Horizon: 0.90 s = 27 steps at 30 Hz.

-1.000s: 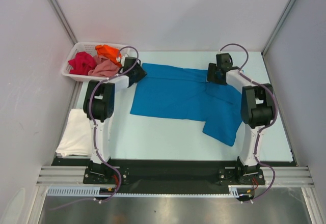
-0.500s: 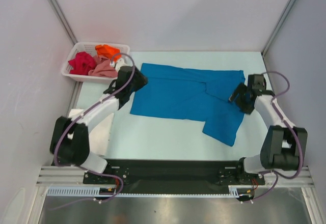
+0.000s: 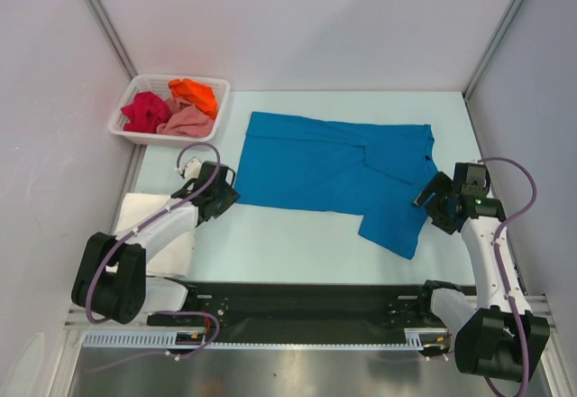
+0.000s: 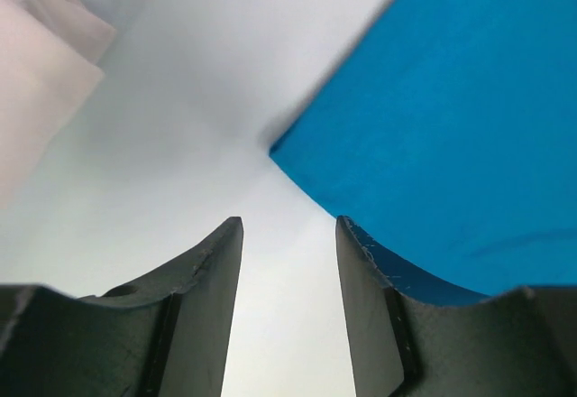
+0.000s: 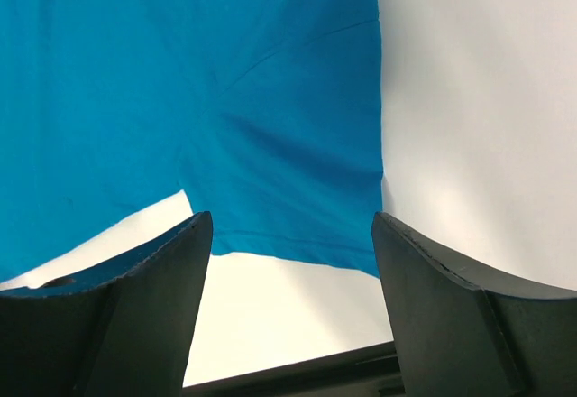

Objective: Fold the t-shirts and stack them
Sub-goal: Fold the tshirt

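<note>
My left gripper lowers and shifts next onto the blue t-shirt's near corner [image 3: 239, 201] [image 4: 285, 156], beside the folded white one, since bare table shows between my fingers.
A bright blue t-shirt [image 3: 325, 167] lies spread flat across the middle of the table, one sleeve [image 3: 394, 226] pointing toward the near edge. My left gripper [image 3: 226, 198] is open just off its near left corner [image 4: 297, 149], with only bare table between the fingers. My right gripper [image 3: 425, 198] is open beside the shirt's right side, above that sleeve [image 5: 288, 171], holding nothing. A folded white t-shirt [image 3: 144, 226] lies at the left edge. The crimson [image 3: 144, 110], orange [image 3: 195, 94] and dusty pink [image 3: 186, 124] t-shirts sit bunched in the basket.
The white slotted basket [image 3: 162, 79] stands at the far left corner. White booth walls close in the table on three sides. Black arm bases and a rail run along the near edge [image 3: 306, 302]. Bare table [image 3: 288, 244] shows in front of the blue shirt.
Both arms have drawn back from the blue shirt's far edge toward the near side. The left gripper now sits at the near left corner, the right by the sleeve. The shirt lies still.
</note>
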Tool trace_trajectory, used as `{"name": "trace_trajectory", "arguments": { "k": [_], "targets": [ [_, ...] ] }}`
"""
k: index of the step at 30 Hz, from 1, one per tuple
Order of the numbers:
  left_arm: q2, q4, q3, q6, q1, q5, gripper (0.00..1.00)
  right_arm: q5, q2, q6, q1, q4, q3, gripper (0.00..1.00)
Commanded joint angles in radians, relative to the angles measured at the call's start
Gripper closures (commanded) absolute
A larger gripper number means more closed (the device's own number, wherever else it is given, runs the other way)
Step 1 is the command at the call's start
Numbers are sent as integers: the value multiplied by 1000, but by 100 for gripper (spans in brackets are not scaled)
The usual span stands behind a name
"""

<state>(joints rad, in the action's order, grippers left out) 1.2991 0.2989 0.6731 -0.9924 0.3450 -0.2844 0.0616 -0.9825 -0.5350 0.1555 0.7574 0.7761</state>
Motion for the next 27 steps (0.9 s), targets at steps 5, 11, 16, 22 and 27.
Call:
{"name": "trace_trajectory", "arguments": {
  "k": [5,11,16,22,27],
  "targets": [
    [127,-38,42,-15,-66,40,49,3,13,3,9,37,-8,23],
    [239,-81,88,-31,-100,119,54,9,-11,3,22,16,-12,23],
    [281,-83,105,-41,-100,146,53,18,-25,-5,29,-9,-21,23],
    [259,-61,76,-92,-100,166,55,18,-61,-25,32,-32,-35,23],
    [250,-60,57,-103,-103,168,61,-19,-84,-82,41,-55,-66,29]
  ]
}}
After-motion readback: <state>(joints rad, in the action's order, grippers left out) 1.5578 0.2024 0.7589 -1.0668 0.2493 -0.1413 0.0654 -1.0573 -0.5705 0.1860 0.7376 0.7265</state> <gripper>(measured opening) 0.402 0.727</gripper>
